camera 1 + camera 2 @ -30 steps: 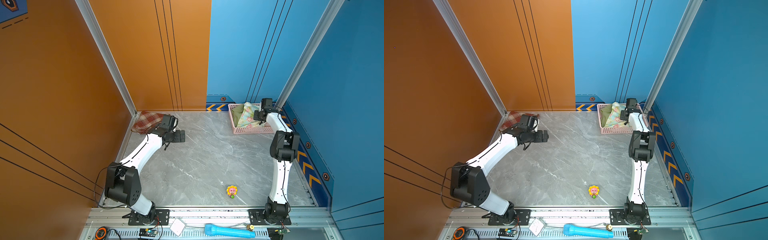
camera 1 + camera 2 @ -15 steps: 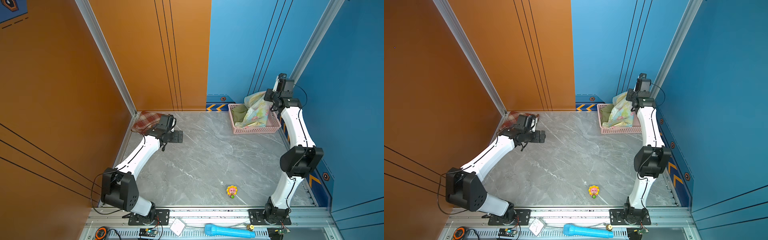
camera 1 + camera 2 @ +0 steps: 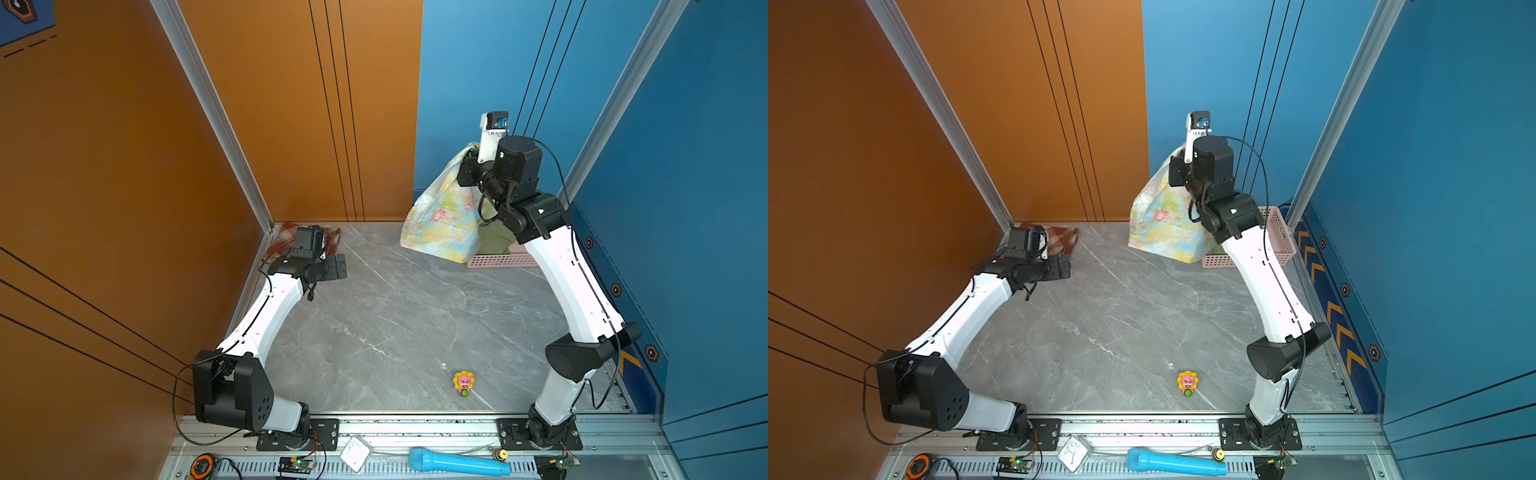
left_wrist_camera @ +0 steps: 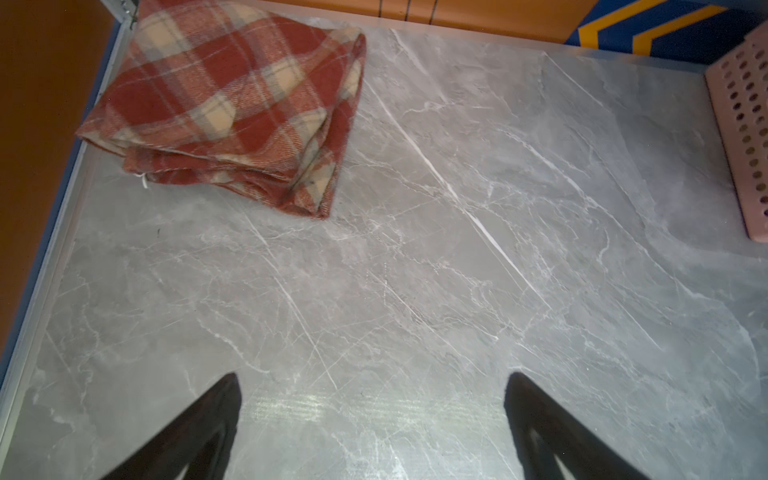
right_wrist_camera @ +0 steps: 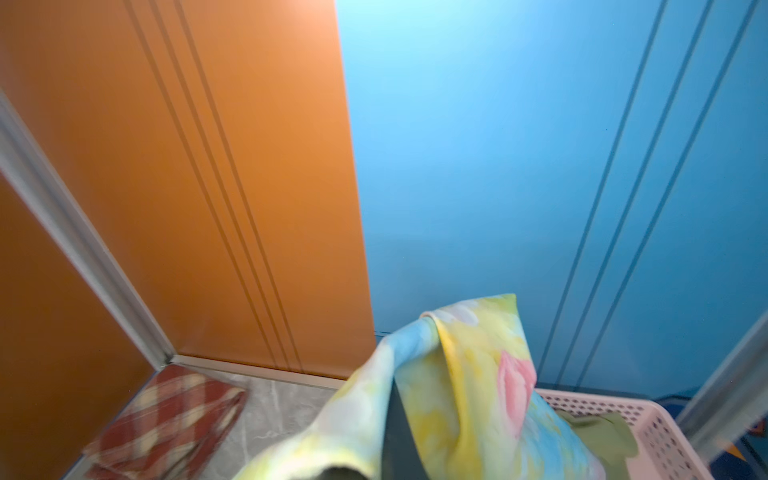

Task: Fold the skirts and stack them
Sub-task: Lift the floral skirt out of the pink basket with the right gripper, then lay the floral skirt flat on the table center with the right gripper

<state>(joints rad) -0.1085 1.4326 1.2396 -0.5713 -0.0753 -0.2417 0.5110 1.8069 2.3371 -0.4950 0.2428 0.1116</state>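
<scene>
I need to move my right gripper down and slightly back toward my base next, and release the floral skirt's top over the bare marble below it beside the pink basket.
My right gripper (image 3: 467, 166) (image 3: 1177, 166) is raised high over the pink basket (image 3: 503, 261) and shut on the top of the pastel floral skirt (image 3: 444, 216) (image 3: 1163, 224). That skirt hangs down with its hem in front of the basket's left end. In the right wrist view the floral skirt (image 5: 469, 374) drapes over the gripper (image 5: 395, 399). The olive green skirt (image 3: 496, 241) (image 5: 602, 432) lies in the basket. A folded red-and-cream plaid skirt (image 4: 232, 104) (image 3: 1063, 241) rests in the far left corner. My left gripper (image 4: 374, 378) (image 3: 338, 266) hovers open beside it, holding nothing.
The orange wall and blue wall close off the back and sides. A small sunflower toy (image 3: 464, 383) stands near the front edge of the grey marble table (image 3: 395, 324). A blue microphone (image 3: 457, 465) lies on the front rail.
My right arm has lifted the floral skirt up out of the basket and swung it a little toward the middle. The left arm has barely moved.
</scene>
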